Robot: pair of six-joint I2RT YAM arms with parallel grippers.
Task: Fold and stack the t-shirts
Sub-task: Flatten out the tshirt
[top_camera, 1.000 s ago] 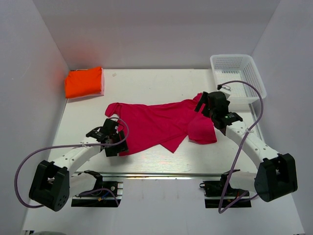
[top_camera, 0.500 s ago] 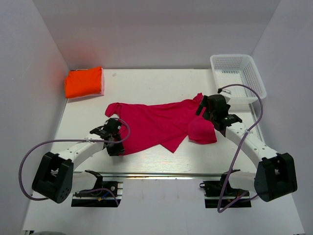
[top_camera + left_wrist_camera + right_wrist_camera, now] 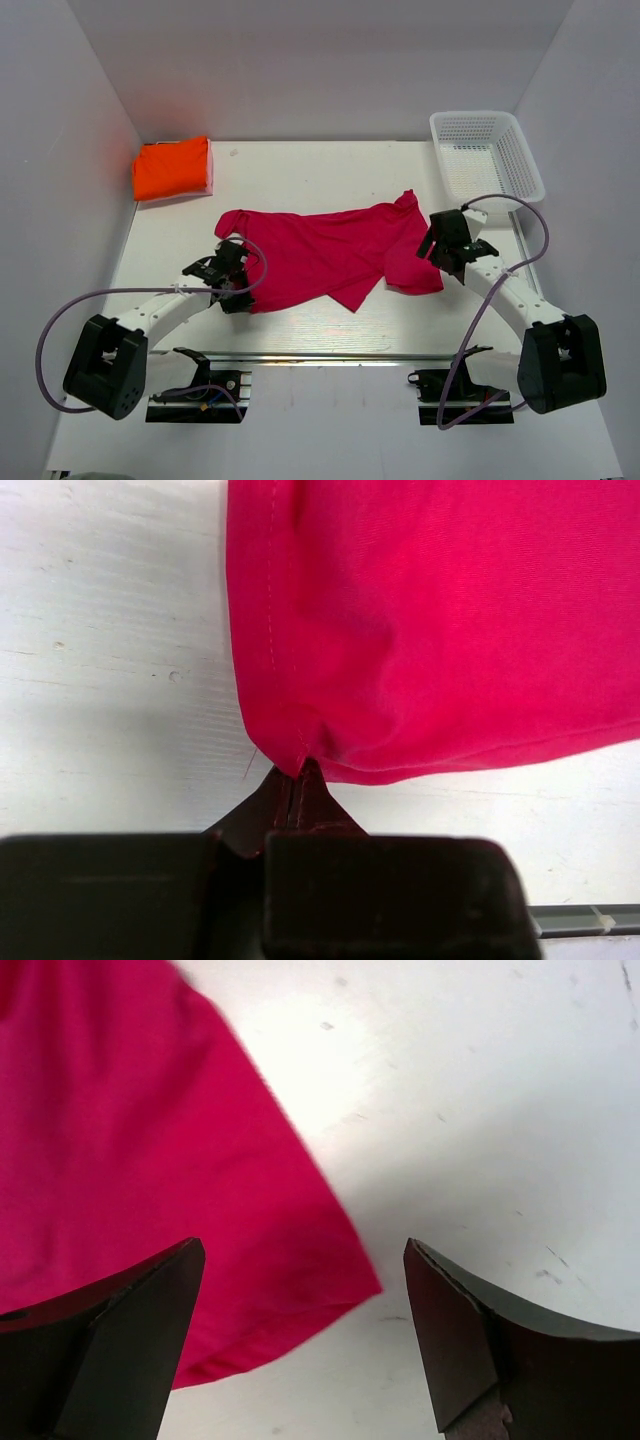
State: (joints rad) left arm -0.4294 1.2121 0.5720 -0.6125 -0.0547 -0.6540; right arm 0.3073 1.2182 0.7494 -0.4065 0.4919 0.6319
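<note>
I should next lower my right gripper and draw it back onto the shirt's pointed corner (image 3: pixel 437 288) (image 3: pixel 366 1288) to close there, because that corner is between and below my open fingers.
The magenta-pink t-shirt (image 3: pixel 325 250) lies crumpled and spread across the middle of the table. My left gripper (image 3: pixel 243 296) is shut on its near-left hem corner (image 3: pixel 300 760), where the stitched edge bunches between the jaws. My right gripper (image 3: pixel 440 262) hangs open over the shirt's right corner (image 3: pixel 300 1290), with one finger (image 3: pixel 130 1320) above cloth and the other finger (image 3: pixel 480 1340) above bare table. The orange t-shirt (image 3: pixel 171 168) sits folded as a compact rectangle at the far left corner.
A white mesh basket (image 3: pixel 488 158) stands at the far right corner. White walls close in the table on the left, the back and the right. A metal rail (image 3: pixel 330 354) runs along the near edge between the arm bases.
My left gripper has closed onto the pink shirt's near-left hem corner. My right gripper has slid right and nearer, from over the folded sleeve to the shirt's right corner.
</note>
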